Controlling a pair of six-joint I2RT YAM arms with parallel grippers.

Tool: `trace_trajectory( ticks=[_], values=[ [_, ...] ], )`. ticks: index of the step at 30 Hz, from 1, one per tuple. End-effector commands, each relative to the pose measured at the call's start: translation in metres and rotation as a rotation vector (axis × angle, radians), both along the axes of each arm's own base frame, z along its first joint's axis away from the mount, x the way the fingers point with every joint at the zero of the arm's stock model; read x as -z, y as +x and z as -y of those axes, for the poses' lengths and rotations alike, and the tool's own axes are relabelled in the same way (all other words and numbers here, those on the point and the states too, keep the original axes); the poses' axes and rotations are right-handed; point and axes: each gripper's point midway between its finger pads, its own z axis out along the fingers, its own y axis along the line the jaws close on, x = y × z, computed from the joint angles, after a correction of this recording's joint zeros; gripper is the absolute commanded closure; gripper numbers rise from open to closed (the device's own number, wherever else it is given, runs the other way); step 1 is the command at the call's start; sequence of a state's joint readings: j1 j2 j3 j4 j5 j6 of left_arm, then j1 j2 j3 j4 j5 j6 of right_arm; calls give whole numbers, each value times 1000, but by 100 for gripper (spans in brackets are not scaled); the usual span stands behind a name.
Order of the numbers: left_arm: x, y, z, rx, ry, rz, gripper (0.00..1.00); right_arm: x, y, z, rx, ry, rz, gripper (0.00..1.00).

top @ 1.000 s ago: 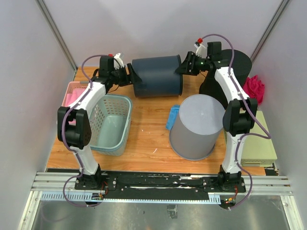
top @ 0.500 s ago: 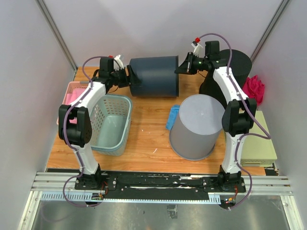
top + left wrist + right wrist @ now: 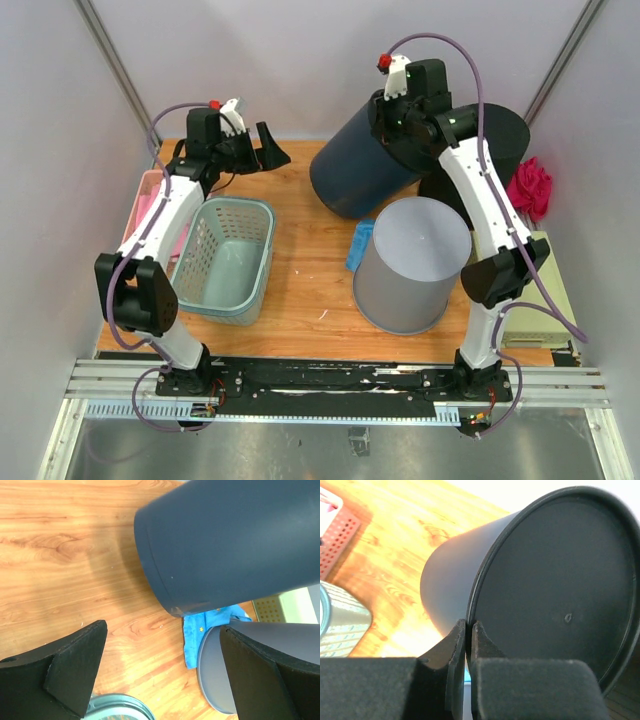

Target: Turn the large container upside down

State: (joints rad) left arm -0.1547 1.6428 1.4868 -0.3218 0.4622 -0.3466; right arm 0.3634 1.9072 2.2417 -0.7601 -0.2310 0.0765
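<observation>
The container's base is tilted, and the container's open end is low. My right gripper should next swing the base to the left in the top view over that open end and let go of it.
The large container (image 3: 362,172) is a dark navy bin, tilted with its closed base raised at the back and its mouth end low over the table. My right gripper (image 3: 396,112) is shut on the rim of that base; in the right wrist view both fingers pinch the rim's ridge (image 3: 468,625) beside the round base (image 3: 560,580). My left gripper (image 3: 270,152) hangs open to the left, apart from the bin. The left wrist view shows the bin's wall (image 3: 230,540) beyond the spread jaws (image 3: 164,630), with nothing between them.
An upside-down grey bin (image 3: 412,262) stands just in front of the navy one, with a blue cloth (image 3: 360,245) at its left. A teal basket (image 3: 232,262) and a pink basket (image 3: 150,195) lie on the left. A black round object (image 3: 500,130), pink cloth (image 3: 530,185) and beige box (image 3: 545,300) lie right.
My left gripper let go of the bin, opened wide and rose. My right gripper shut on the base rim and lifted it, tilting the bin and swinging it right.
</observation>
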Motion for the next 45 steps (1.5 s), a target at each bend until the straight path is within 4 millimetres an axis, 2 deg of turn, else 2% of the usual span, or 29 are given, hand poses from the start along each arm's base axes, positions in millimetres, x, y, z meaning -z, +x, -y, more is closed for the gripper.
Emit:
trace_trajectory(
  ticks=[1, 3, 7, 12, 13, 14, 16, 19, 21, 23, 25, 28, 33, 35, 38, 40, 41, 43, 45],
  values=[
    [-33, -19, -2, -9, -8, 48, 1, -40, 4, 13, 46, -173, 200, 100],
    [-38, -27, -10, -42, 10, 50, 1, -37, 1, 3, 19, -227, 221, 100],
    [-41, -46, -30, -128, 68, 49, 1, -14, -1, -24, -53, -296, 209, 100],
    [-38, -82, -52, -216, 118, 47, 1, 16, -6, -69, -157, -306, 193, 100],
    [-37, -89, -55, -225, 123, 44, 1, 18, -7, -75, -169, -302, 200, 100],
    [-35, -97, -57, -230, 126, 40, 1, 30, -4, -85, -188, -306, 187, 100],
    [-31, -111, -61, -239, 132, 27, 1, 41, -1, -97, -203, -307, 183, 100],
    [-21, -129, -67, -253, 143, 3, 1, 54, 11, -103, -187, -319, 183, 99],
    [-12, -139, -72, -270, 155, -16, 1, 63, 19, -102, -165, -342, 176, 86],
    [-6, -147, -70, -254, 154, -38, 1, 69, 21, -100, -151, -360, 161, 61],
    [2, -154, -66, -247, 167, -76, 1, 62, 17, -98, -139, -354, 159, 48],
    [18, -164, -60, -267, 250, -111, 1, 34, 3, -94, -137, -303, 180, 35],
    [50, -183, -42, -262, 334, -164, 1, -23, -34, -71, -100, -207, 220, 31],
    [64, -188, -35, -268, 366, -184, 4, -36, -50, -61, -90, -168, 226, 31],
    [85, -193, -26, -266, 405, -221, 12, -42, -73, -44, -68, -130, 220, 31],
    [95, -192, -16, -248, 405, -230, 20, -44, -89, -32, -58, -102, 224, 31],
    [97, -191, -12, -238, 399, -231, 25, -36, -93, -28, -52, -101, 210, 31],
    [97, -187, -1, -210, 373, -219, 38, -37, -105, -16, -32, -87, 211, 31],
    [94, -183, 9, -189, 352, -211, 55, -34, -115, -5, -13, -87, 203, 31]
  ],
)
